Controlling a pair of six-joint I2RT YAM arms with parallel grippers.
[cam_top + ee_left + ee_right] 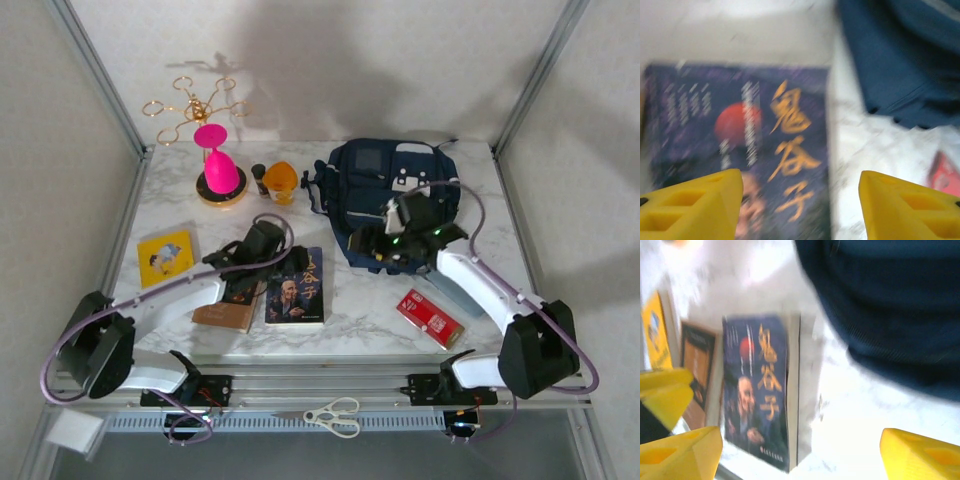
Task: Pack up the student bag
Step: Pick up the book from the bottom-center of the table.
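Observation:
The robot's right gripper needs to move down and back next from the bag (392,190) to the dark-blue book's long pale edge (323,287), since that side of the book is open to the gripper across bare tabletop.
The student bag (392,190) is a navy-blue backpack lying at the back right of the marble table; its blue fabric fills the upper right of the left wrist view (900,60) and of the right wrist view (890,305). My left gripper (285,262) (801,200) hovers open over the top of a dark-blue book with gold characters (296,290) (740,140), nothing between its yellow fingers (695,205). My right gripper (375,245) (800,452) stands open at the bag's near-left edge, looking down on the same book (757,385), holding nothing.
A brown book (232,305) and a yellow book (165,255) lie left of the blue one. A red box (430,318) sits near the front right. A pink cup (218,165), an orange cup (282,180) and a gold stand (190,105) are at the back. Scissors (335,415) rest on the front rail.

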